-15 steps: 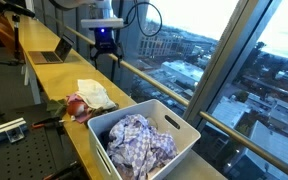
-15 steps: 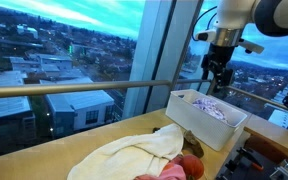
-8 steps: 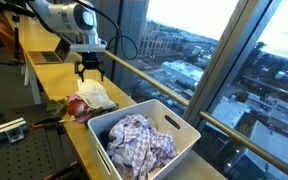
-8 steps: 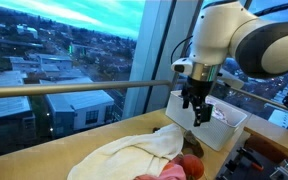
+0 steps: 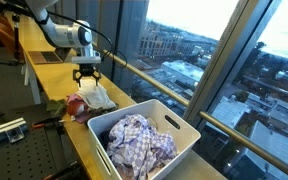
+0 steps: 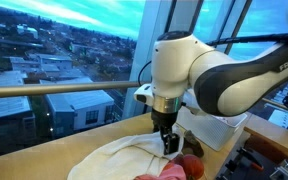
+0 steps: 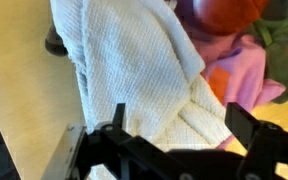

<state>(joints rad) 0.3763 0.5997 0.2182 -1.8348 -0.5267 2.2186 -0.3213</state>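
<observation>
The white towel's folds are just below my gripper, and the gap between the open fingers is still empty, so next I will lower my gripper onto the folds and close it there.
My gripper (image 5: 87,83) (image 6: 168,143) (image 7: 179,120) hangs open just above a crumpled white towel (image 5: 96,95) (image 6: 119,158) (image 7: 134,70) on the wooden counter. In the wrist view the towel fills the space between the two dark fingers (image 7: 246,125), and nothing is held. Pink and red cloth (image 7: 239,65) (image 5: 76,106) (image 6: 179,168) lies against the towel's side. A white bin (image 5: 189,137) (image 6: 224,135) with a plaid purple-and-white cloth (image 5: 134,140) in it stands farther along the counter.
A handrail (image 6: 54,88) and tall windows (image 5: 194,40) run along the counter's far edge. A laptop (image 5: 52,52) sits at the counter's far end. A metal breadboard table (image 5: 24,150) with a red-handled tool (image 5: 39,124) borders the counter.
The arm has swung from above the bin's end of the counter toward the towel and come down over it. The jaws stayed open throughout.
</observation>
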